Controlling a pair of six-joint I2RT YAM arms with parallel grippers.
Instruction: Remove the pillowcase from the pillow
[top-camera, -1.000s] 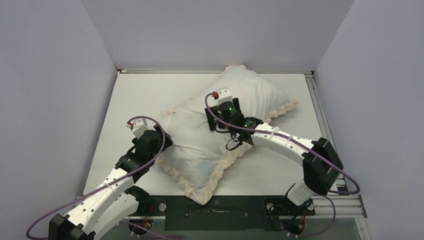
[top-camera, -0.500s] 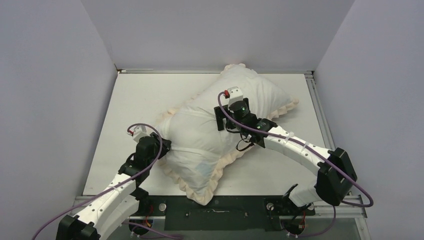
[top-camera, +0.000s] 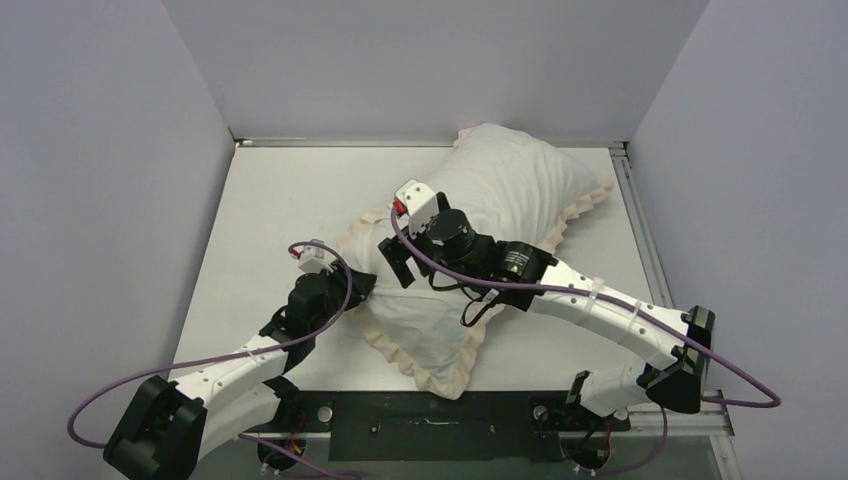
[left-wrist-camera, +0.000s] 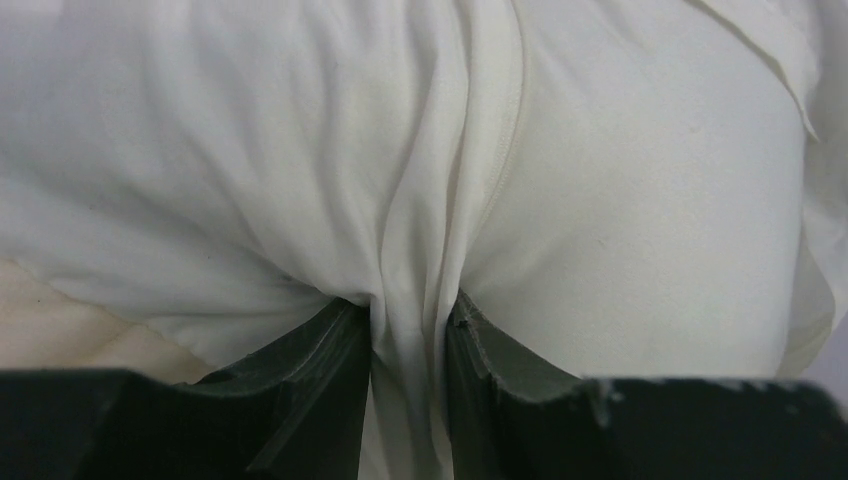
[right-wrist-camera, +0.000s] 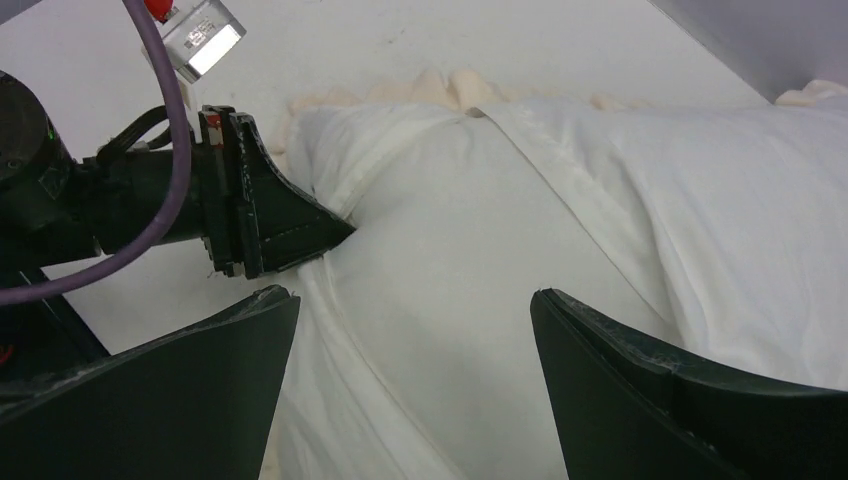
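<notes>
My left gripper already holds the fold at the pillowcase's edge, so my open right gripper will come down toward it next, onto the smooth white fabric beside its fingers.
The pillowcase (top-camera: 505, 190), white face up with a cream ruffled frill (top-camera: 440, 372), lies diagonally on the table, stuffed plump; the pillow is inside it and hidden. My left gripper (top-camera: 358, 284) is at the cover's left edge, shut on a bunched fold of the white fabric (left-wrist-camera: 410, 250), with the fold squeezed between its fingers (left-wrist-camera: 320, 350). My right gripper (top-camera: 393, 262) hovers open and empty just above the cover's white face (right-wrist-camera: 450, 250), close to the left gripper, which shows in the right wrist view (right-wrist-camera: 275, 215).
The white table (top-camera: 270, 200) is walled in by grey panels at the left, back and right. A metal rail (top-camera: 640, 230) runs along the right edge. The arm bases stand on the black bar (top-camera: 430, 420) at the near edge.
My right gripper has swung left and nearer, from the cover's middle to beside the left gripper. The left gripper moved right, holding the fabric. The stuffed cover has shifted toward the far right.
</notes>
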